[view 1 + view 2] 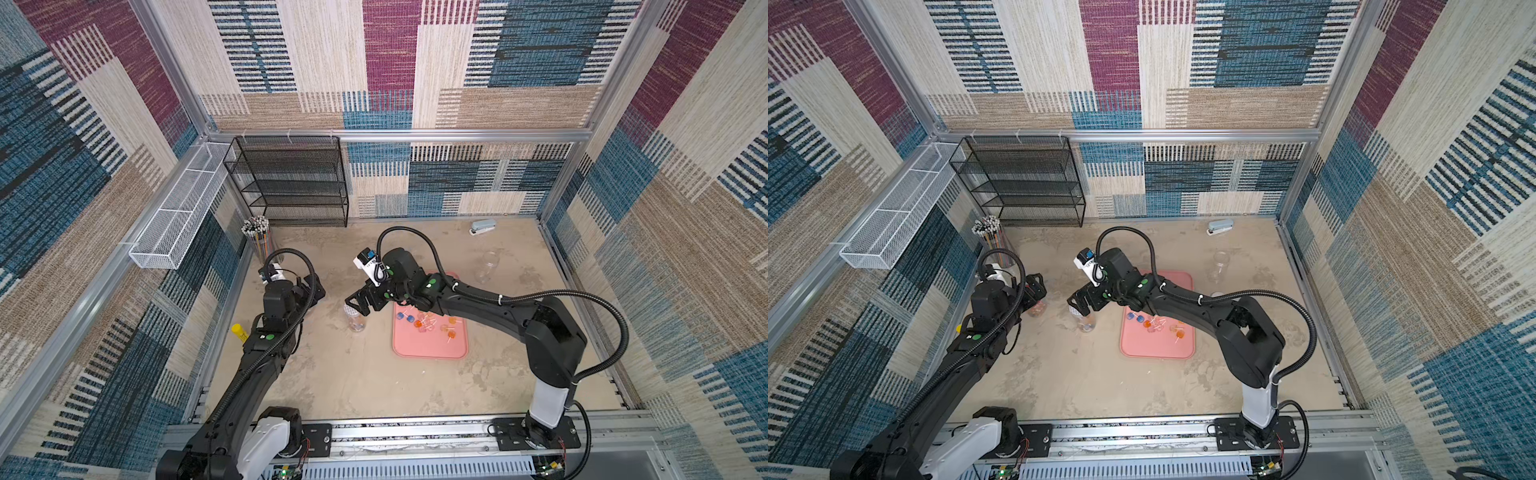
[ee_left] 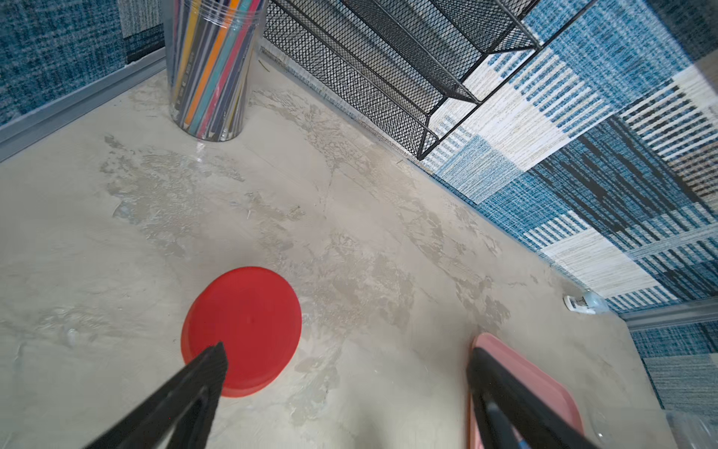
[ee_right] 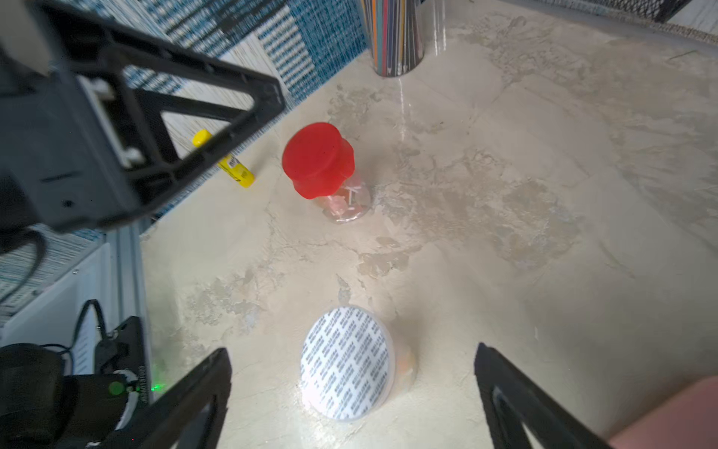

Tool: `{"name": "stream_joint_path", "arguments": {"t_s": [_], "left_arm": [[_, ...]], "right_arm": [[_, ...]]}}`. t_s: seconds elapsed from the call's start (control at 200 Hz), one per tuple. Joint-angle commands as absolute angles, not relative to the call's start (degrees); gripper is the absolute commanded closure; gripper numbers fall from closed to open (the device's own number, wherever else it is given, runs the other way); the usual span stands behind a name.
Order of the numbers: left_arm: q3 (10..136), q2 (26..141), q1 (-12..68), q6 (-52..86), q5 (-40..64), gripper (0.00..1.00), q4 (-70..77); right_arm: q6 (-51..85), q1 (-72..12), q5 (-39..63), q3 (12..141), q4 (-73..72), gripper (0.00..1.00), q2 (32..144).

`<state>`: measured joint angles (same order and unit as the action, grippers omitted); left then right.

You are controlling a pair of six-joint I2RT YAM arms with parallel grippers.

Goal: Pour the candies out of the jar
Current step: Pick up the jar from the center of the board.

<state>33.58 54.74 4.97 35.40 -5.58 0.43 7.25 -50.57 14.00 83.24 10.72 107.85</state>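
Observation:
The jar's top still stands below my right gripper's spread fingers, so next the gripper moves down, open, around the white printed seal (image 1: 350,309) (image 3: 345,361) and closes.
A clear jar with a red lid (image 3: 318,159) stands on the table with candies (image 3: 347,202) inside. My left gripper (image 2: 347,352) hangs open just above it, one finger over the lid (image 2: 243,330). A second clear jar (image 1: 356,322) with a white printed seal (image 3: 345,361) stands left of the pink tray (image 1: 428,349). My right gripper (image 3: 351,352) is open above it, fingers apart on either side and not touching. Several loose candies (image 1: 424,322) lie on the tray, partly under the right arm.
An empty clear jar (image 1: 488,266) and a stapler (image 1: 482,226) stand at the back right. A tub of coloured pencils (image 1: 257,239), a black mesh shelf (image 1: 291,183) and a white wire basket (image 1: 174,224) fill the back left. A yellow glue stick (image 1: 240,332) stands upright by the left wall.

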Motion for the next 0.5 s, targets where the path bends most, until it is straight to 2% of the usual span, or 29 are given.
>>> {"name": "stream_joint_path", "arguments": {"t_s": [0.0,0.15,0.496], "left_arm": [[33.31,54.24,3.93,36.12,-3.43,0.01,-0.09],[33.24,54.51,3.18,35.94,-1.95,0.01,0.00],[32.94,55.63,2.83,36.39,-0.77,0.01,0.62]], "right_arm": [[4.93,-52.45,5.95,86.84,14.06,0.00,111.42],[3.96,-53.68,2.42,90.50,16.76,0.01,115.45],[4.21,-55.89,1.65,89.84,16.88,0.15,116.73]]}}
